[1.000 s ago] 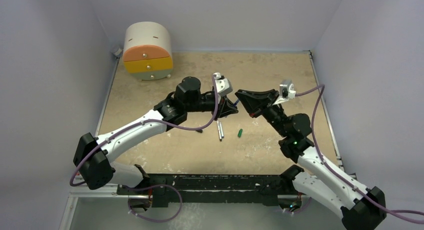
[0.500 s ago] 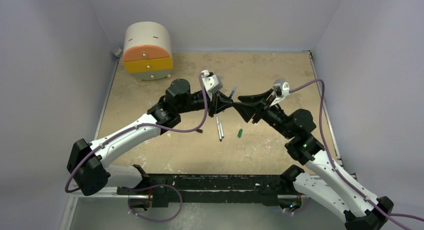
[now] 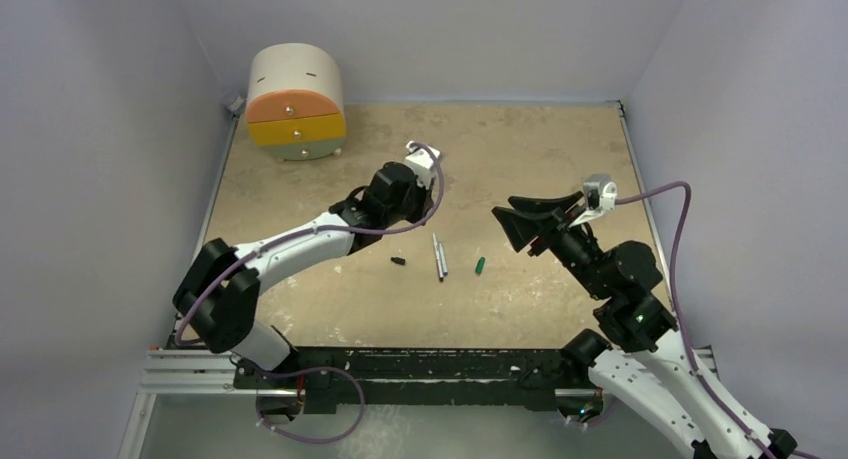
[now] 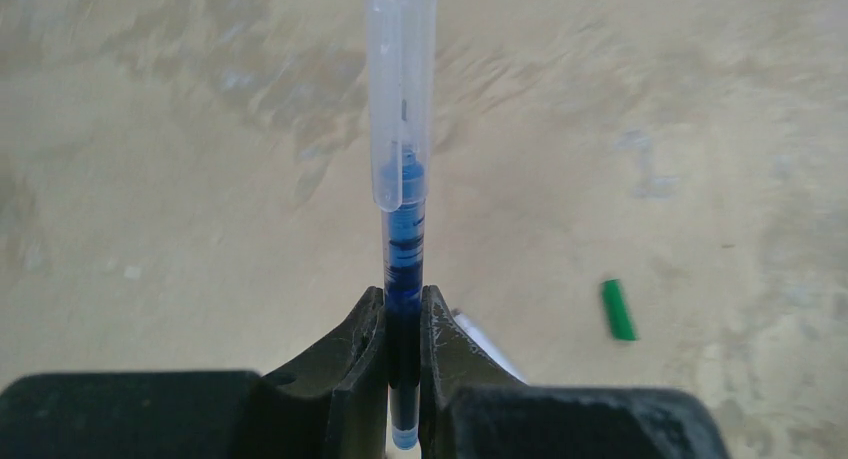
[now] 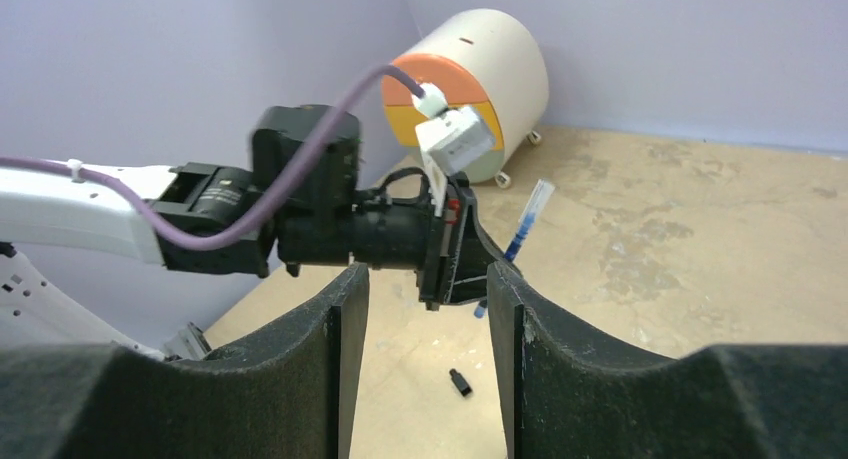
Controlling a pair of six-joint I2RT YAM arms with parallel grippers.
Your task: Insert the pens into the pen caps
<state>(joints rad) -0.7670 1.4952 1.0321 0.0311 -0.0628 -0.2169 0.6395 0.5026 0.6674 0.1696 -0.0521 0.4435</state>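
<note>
Next, my left gripper moves down toward the left in the top view to release the pen, since bare tabletop near the drawer unit lies there.
My left gripper is shut on a blue-inked pen that points away from it, with a pale translucent pen cap seated on its far end. The right wrist view shows that same capped pen sticking out of the left gripper. My right gripper is open and empty, a short way to the right of it. Two more pens lie side by side on the table. A green pen cap lies to their right and a black pen cap to their left.
A round white drawer unit with orange and yellow fronts stands at the back left corner. Pale grey walls close in the tan table on three sides. The left arm's purple cable loops above its wrist.
The right gripper opened, let go of the pale cap and drew back to the right. The left gripper moved down with the capped pen.
</note>
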